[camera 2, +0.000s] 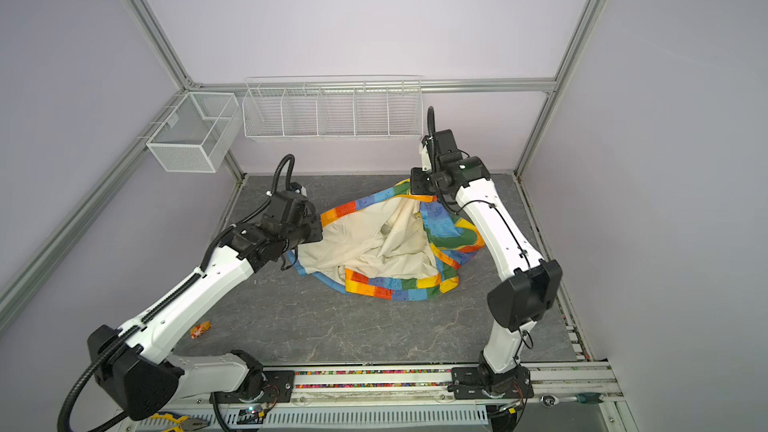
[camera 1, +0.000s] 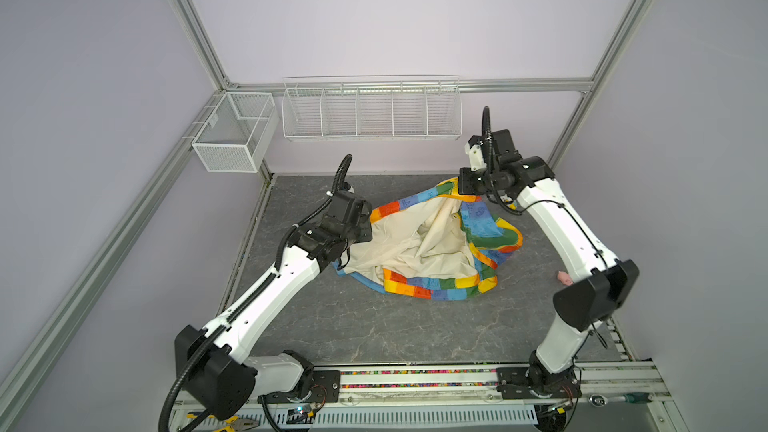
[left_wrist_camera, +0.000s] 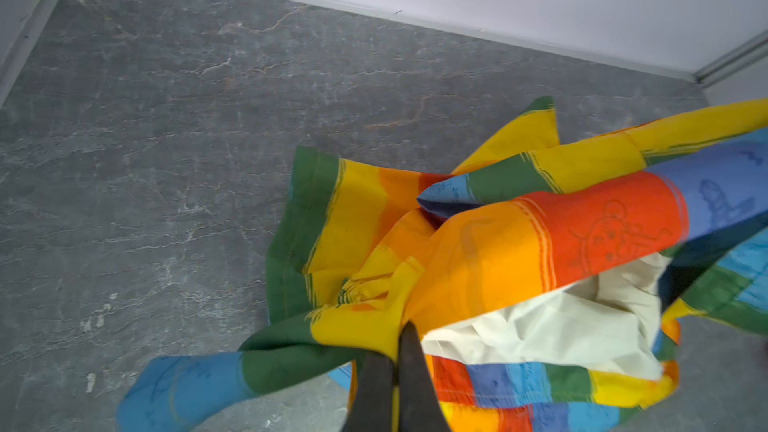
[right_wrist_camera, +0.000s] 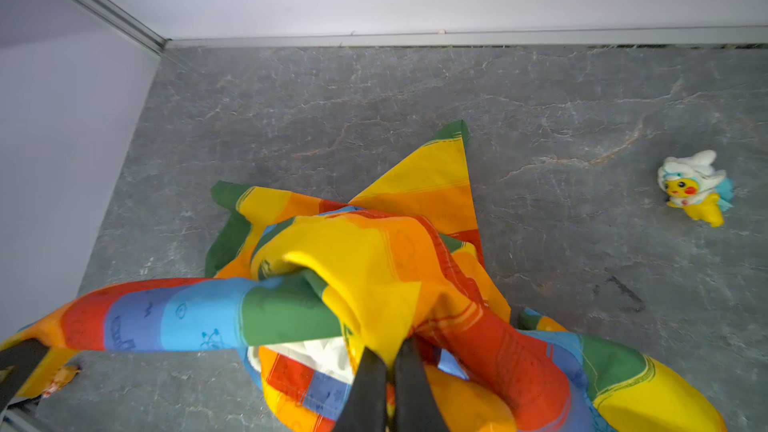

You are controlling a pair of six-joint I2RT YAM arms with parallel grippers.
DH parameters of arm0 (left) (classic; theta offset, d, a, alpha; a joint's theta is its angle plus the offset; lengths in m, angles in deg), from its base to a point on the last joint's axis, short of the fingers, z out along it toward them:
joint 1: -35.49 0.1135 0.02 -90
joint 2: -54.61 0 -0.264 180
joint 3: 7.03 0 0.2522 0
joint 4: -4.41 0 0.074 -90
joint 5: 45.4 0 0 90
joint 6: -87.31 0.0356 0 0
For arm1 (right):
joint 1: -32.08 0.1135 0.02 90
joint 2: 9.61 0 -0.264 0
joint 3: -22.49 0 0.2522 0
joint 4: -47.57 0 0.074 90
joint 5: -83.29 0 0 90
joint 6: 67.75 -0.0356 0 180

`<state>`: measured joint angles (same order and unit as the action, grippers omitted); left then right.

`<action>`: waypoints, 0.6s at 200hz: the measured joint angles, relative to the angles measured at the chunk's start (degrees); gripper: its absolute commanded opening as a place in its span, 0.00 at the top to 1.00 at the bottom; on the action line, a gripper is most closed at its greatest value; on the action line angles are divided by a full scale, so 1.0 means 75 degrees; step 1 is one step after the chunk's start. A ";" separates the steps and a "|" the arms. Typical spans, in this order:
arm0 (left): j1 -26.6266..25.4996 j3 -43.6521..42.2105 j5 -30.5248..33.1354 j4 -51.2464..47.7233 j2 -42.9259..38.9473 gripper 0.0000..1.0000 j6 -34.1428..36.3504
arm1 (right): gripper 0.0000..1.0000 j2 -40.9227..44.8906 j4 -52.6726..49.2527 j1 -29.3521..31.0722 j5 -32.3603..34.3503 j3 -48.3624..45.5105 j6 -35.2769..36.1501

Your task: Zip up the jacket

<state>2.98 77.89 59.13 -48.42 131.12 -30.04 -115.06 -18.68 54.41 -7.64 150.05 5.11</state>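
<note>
My left gripper still holds the yellow fold raised and will next lower it toward the jacket's lower folds below the gripper on the tabletop and release it.
The striped jacket [camera 1: 428, 238] hangs spread between my two grippers above the grey table in both top views, its cream lining [camera 2: 374, 243] facing up and its lower folds resting on the table. My left gripper [left_wrist_camera: 397, 347] is shut on a yellow fold at the jacket's left edge [camera 1: 368, 220]. My right gripper [right_wrist_camera: 390, 353] is shut on a yellow fold at the far right edge [camera 1: 463, 189]. In both wrist views the jacket [left_wrist_camera: 519, 251] [right_wrist_camera: 374, 268] bunches around the fingers. I cannot make out the zipper.
A small white-yellow toy [right_wrist_camera: 694, 189] lies on the table beyond the right gripper. A small orange object [camera 2: 200, 329] lies front left. Wire baskets [camera 1: 372, 110] and a mesh box [camera 1: 232, 130] hang on the back walls. Hand tools [camera 1: 619, 398] rest on the front rail.
</note>
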 measured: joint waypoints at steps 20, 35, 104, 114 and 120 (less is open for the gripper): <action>0.0510 0.0169 0.0131 0.0061 0.0527 1.00 0.0038 | 0.86 -0.0892 0.0093 0.0009 -0.0254 0.0361 -0.0085; 0.0918 0.0172 0.0128 0.0149 0.0825 1.00 0.0064 | 0.85 -0.1247 0.0227 0.0026 -0.0458 0.0376 -0.0175; 0.1463 -0.0318 -0.0169 0.0475 0.1725 0.58 0.0108 | 0.61 -0.0612 0.1303 0.0268 -0.0816 -0.1804 -0.0420; 0.1513 -0.0385 -0.0207 0.0449 0.1728 0.50 0.0067 | 0.50 -0.0420 0.1343 0.0274 -0.0801 -0.2159 -0.0382; 0.1539 -0.0393 -0.0219 0.0408 0.1711 0.48 0.0052 | 0.45 -0.0254 0.1376 0.0274 -0.0793 -0.2407 -0.0388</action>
<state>14.52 74.94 57.49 -45.36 143.95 -29.65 -116.96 -8.36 56.46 -13.58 132.00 2.20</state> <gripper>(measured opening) 0.467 0.452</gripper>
